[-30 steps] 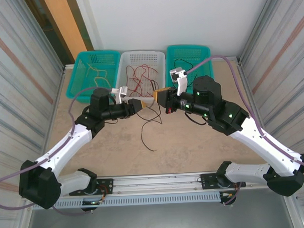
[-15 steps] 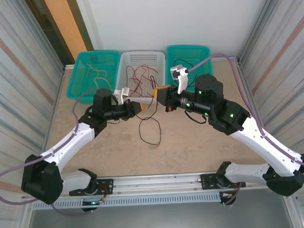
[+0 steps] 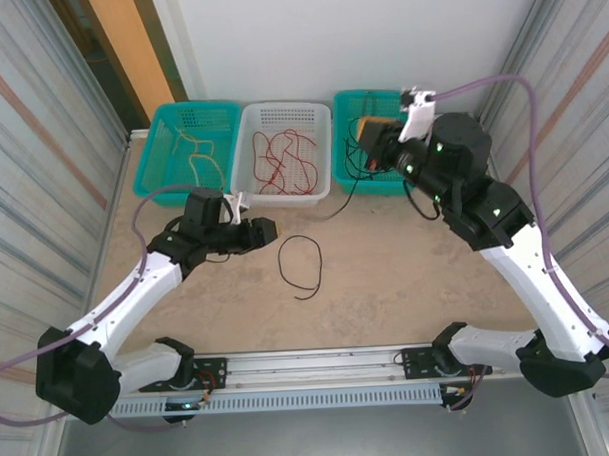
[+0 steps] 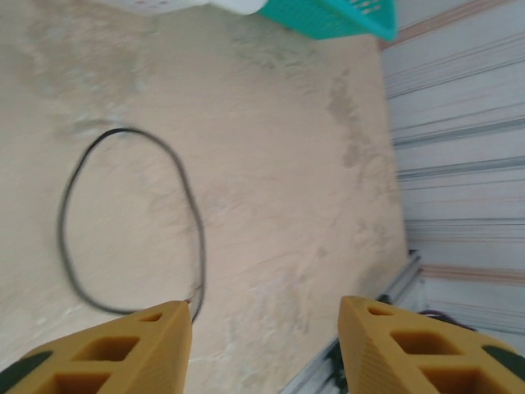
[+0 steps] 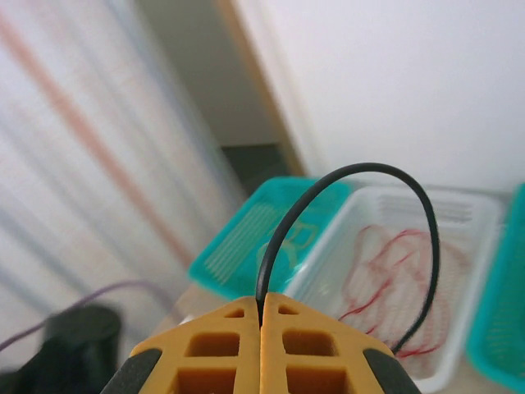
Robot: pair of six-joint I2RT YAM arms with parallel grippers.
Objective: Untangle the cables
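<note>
My right gripper should next move outward over the far side of the teal basket (image 3: 378, 101) below and let go of the black cable, because the cable's tail hangs over the basket's near rim.
A black cable (image 3: 298, 237) lies loose as an oval loop on the table, and its curve (image 4: 191, 201) runs just ahead of my left fingertips. My left gripper (image 3: 268, 230) (image 4: 267, 328) hovers beside the loop's left side, open, with nothing between its fingers. My right gripper (image 3: 372, 134) (image 5: 261, 308) is raised over the right teal basket (image 3: 408, 102), shut on a second black cable (image 5: 353, 167) that arcs up from the jaws and hangs down toward the table (image 3: 346, 199). Red cables (image 3: 277, 157) fill the white basket (image 3: 285, 111). Pale yellow cables (image 3: 195, 150) lie in the left teal basket (image 3: 192, 112).
The three baskets stand in a row at the table's far edge. Corrugated walls close in both sides. A metal rail (image 3: 319, 363) with the arm bases runs along the near edge. Purple-grey hoses (image 3: 480, 85) loop off both arms.
My right arm swung from the table's middle up and right to above the right teal basket, carrying its black cable. The left gripper closed, then reopened, and the other black cable now lies as a loop.
</note>
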